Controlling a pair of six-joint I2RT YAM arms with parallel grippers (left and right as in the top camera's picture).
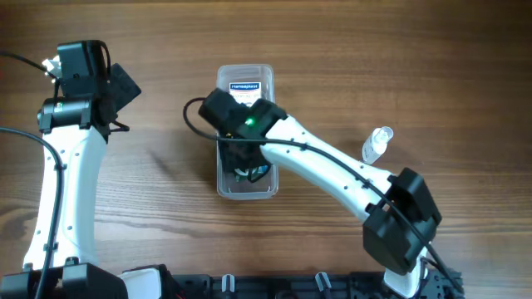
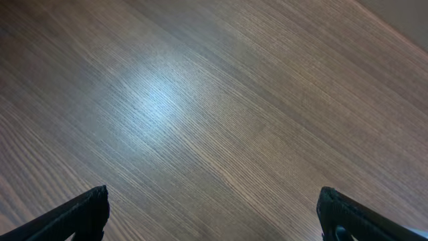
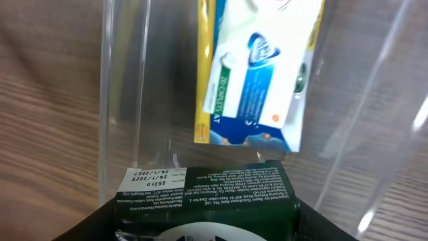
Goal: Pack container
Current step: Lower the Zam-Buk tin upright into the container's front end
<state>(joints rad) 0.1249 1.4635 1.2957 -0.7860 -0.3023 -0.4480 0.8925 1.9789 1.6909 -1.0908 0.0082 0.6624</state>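
Note:
The blue and white box fills the tub's far end, so my right gripper should go back and down into the tub's near end [image 1: 248, 187] and release the green box.
The container [image 1: 223, 184] is a clear, long plastic tub at the table's middle. A white, blue and yellow box [image 1: 243, 86] lies at its far end. My right gripper [image 1: 247, 163] reaches down into the tub's near half. In the right wrist view that gripper [image 3: 207, 224] is shut on a dark green box [image 3: 207, 191] with white print, held inside the clear walls [image 3: 112, 100], short of the blue and white box [image 3: 257, 73]. My left gripper [image 1: 125, 83] hangs at the far left, away from the tub. Its jaws [image 2: 214, 214] stand wide open over bare wood.
A small clear bottle with a white cap [image 1: 376, 144] lies on the wooden table to the right of the tub. The right arm's white link [image 1: 332, 166] crosses from the lower right to the tub.

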